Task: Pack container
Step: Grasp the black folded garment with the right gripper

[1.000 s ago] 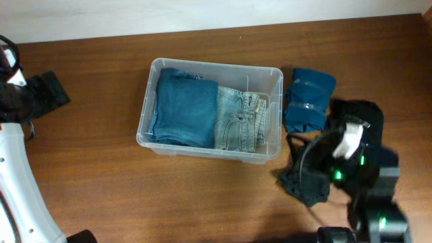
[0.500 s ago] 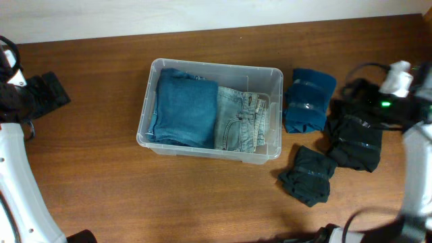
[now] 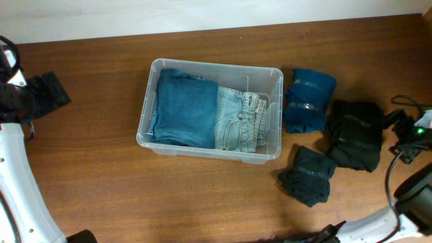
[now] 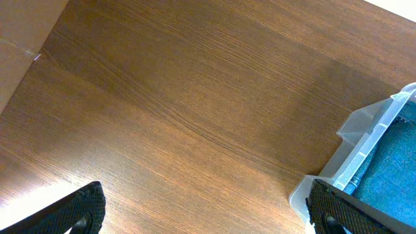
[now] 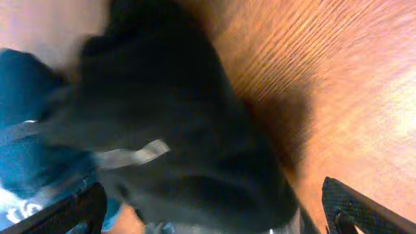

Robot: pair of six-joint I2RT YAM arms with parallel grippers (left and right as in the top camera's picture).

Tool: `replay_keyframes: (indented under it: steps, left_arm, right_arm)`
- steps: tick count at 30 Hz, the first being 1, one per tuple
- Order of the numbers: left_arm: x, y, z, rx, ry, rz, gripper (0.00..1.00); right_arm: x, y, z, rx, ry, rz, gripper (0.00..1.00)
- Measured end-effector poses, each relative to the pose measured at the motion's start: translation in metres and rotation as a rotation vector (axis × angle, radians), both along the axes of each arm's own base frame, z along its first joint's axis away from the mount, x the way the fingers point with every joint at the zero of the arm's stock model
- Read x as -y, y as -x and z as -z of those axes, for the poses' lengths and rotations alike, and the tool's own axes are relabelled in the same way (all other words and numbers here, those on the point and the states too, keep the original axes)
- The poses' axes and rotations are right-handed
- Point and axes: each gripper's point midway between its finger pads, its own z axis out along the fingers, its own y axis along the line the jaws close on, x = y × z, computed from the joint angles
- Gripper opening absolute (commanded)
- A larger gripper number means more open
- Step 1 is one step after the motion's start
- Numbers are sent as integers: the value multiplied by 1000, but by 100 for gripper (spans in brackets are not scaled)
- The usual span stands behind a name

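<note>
The black garment's edge farthest from the container is next to the right gripper's open fingers, so that gripper needs to move down and in toward it next and close.
The clear plastic container sits mid-table. Inside it a folded blue garment lies on the left and folded light-blue jeans on the right. To its right on the table lie a folded teal garment, a folded black garment and a smaller dark garment. My right gripper is open at the far right, beside the black garment, which fills the right wrist view between the spread fingers. My left gripper is open and empty at the far left; a container corner shows in its wrist view.
The table's far edge meets a pale wall at the top of the overhead view. Cables trail by the right arm at the table's right edge. Bare wood lies between the left gripper and the container.
My right arm has swung from the front right of the table, over the garments, to the far right edge, uncovering the black garment. The left arm and the garments have not moved.
</note>
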Motion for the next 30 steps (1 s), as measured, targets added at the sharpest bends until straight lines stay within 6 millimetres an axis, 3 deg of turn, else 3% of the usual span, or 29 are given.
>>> replay_keyframes:
  steps: [3, 6, 10, 15, 20, 22, 24, 28, 30]
  left_arm:
    - [0, 0, 0, 0, 0, 0, 100]
    - [0, 0, 0, 0, 0, 0, 100]
    - [0, 0, 0, 0, 0, 0, 100]
    - [0, 0, 0, 0, 0, 0, 100]
    - [0, 0, 0, 0, -1, 0, 100]
    - [0, 0, 0, 0, 0, 0, 100]
    - [0, 0, 0, 0, 0, 0, 100]
    - [0, 0, 0, 0, 0, 0, 100]
    - [0, 0, 0, 0, 0, 0, 100]
  right_arm:
    - [-9, -1, 25, -2, -70, -41, 88]
    - [-11, -8, 24, 40, -93, -62, 77]
    - [-14, -10, 29, 58, -118, -83, 47]
    - [-20, -6, 32, 42, -144, -90, 25]
    - [-29, -3, 28, 30, -199, -70, 12]
    - [-32, -5, 16, 50, -212, -64, 6]
    - [-38, -8, -12, 110, -211, -66, 4]
    - [-55, -12, -89, 254, -139, -96, 4]
    - [-76, -11, -146, 376, -55, -144, 4]
